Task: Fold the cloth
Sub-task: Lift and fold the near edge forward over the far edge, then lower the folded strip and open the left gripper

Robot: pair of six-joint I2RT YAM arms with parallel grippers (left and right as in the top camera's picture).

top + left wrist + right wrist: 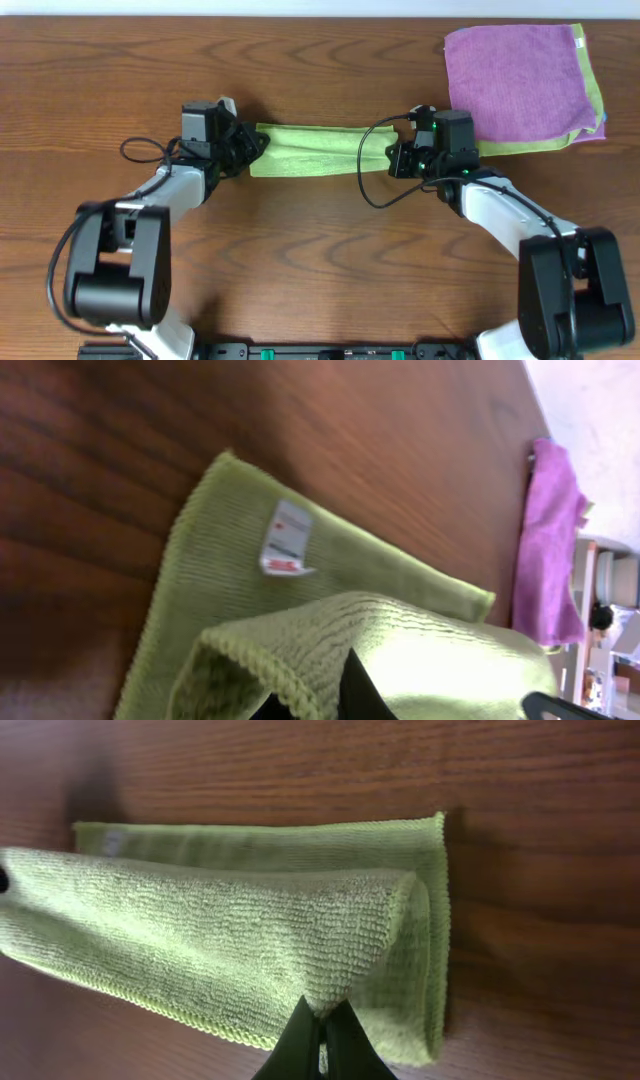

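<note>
The upper layer should next go outward and down with my right gripper, over the lower layer toward its far edge [390, 131] [416, 844], because a strip there is uncovered.
A green cloth [310, 150] lies as a long folded strip across the middle of the wooden table. My left gripper [250, 150] is shut on its left end; in the left wrist view the raised top layer [400, 650] curls over the fingers [335, 695], above a lower layer bearing a white tag [285, 540]. My right gripper [397, 158] is shut on the cloth's right end; in the right wrist view the fingers [320, 1035] pinch the upper layer [230, 940] over the lower layer.
A purple cloth [515, 65] lies on another green cloth [592, 80] at the back right corner. It also shows in the left wrist view [550, 540]. A black cable [365, 170] loops over the strip by the right gripper.
</note>
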